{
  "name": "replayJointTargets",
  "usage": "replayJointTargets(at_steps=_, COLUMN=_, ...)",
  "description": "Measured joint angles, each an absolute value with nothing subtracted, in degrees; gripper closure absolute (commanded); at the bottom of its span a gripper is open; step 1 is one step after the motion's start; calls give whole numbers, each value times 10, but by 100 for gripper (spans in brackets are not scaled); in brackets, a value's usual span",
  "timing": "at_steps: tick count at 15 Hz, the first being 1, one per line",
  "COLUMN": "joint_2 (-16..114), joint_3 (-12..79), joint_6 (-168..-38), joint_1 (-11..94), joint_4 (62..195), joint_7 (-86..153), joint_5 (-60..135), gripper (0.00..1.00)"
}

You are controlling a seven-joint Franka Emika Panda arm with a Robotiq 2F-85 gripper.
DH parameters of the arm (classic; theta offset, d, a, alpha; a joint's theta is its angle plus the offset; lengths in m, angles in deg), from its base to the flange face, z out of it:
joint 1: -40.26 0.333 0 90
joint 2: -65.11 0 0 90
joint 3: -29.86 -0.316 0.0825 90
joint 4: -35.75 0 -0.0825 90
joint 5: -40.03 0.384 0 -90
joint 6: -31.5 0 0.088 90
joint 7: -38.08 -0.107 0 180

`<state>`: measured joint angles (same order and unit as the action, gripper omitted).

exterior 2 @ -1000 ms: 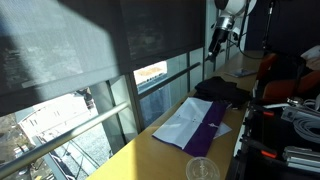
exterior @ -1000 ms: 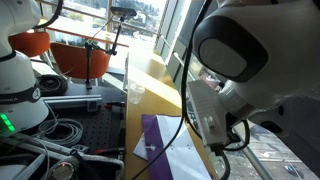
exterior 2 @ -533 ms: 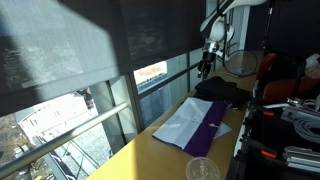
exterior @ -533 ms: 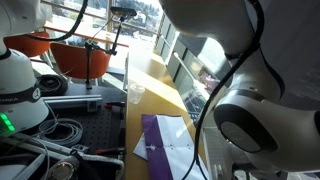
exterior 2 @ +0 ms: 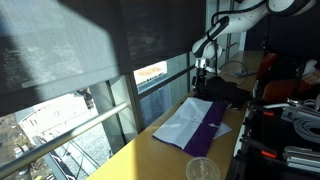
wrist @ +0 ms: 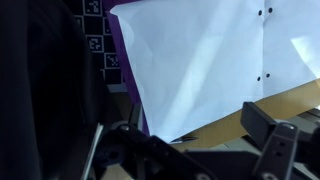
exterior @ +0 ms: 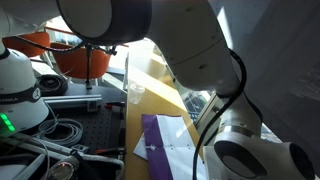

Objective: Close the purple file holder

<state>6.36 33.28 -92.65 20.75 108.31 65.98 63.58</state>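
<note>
I should next move my gripper down onto the file holder's purple edge by the sheets' window-side corner, as it is already between my open fingers in the wrist view.
The purple file holder [exterior 2: 212, 122] lies open on the wooden table [exterior 2: 150, 157], with white sheets [exterior 2: 183, 122] spread flat on its window side. It also shows in an exterior view [exterior: 152, 135], partly behind the arm. In the wrist view the white sheets [wrist: 200, 60] fill the top and a purple strip [wrist: 124, 62] runs along their left edge. My gripper [exterior 2: 203, 68] hangs above the far end of the holder. In the wrist view its jaws [wrist: 190, 150] are open and empty, touching nothing.
A clear plastic cup [exterior 2: 201, 170] stands at the near end of the table and shows in an exterior view [exterior: 135, 95]. A black item [exterior 2: 222, 92] lies just beyond the holder, under the gripper. Windows run along one table edge; cables and equipment [exterior 2: 295, 120] along the opposite edge.
The arm has swung in from the far end of the table and come lower. The gripper is now nearer the holder's far end. The holder has not moved.
</note>
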Motion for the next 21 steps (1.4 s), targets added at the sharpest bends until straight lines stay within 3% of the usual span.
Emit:
replayJointTargets(at_steps=16, joint_2=-102, joint_3=297, joint_6=-867, joint_1=184, joint_4=870, joint_7=627, joint_5=573, gripper=0)
replayJointTargets(at_steps=17, joint_2=-107, joint_3=295, joint_6=-866, joint_1=182, joint_4=865, joint_7=627, joint_5=573, gripper=25)
replayJointTargets(at_steps=18, joint_2=-112, joint_3=295, joint_6=-865, joint_1=181, joint_4=861, joint_7=628, joint_5=573, gripper=26)
replayJointTargets(at_steps=21, joint_2=-120, joint_3=295, joint_6=-864, joint_1=180, joint_4=853, joint_7=628, joint_5=574, gripper=49)
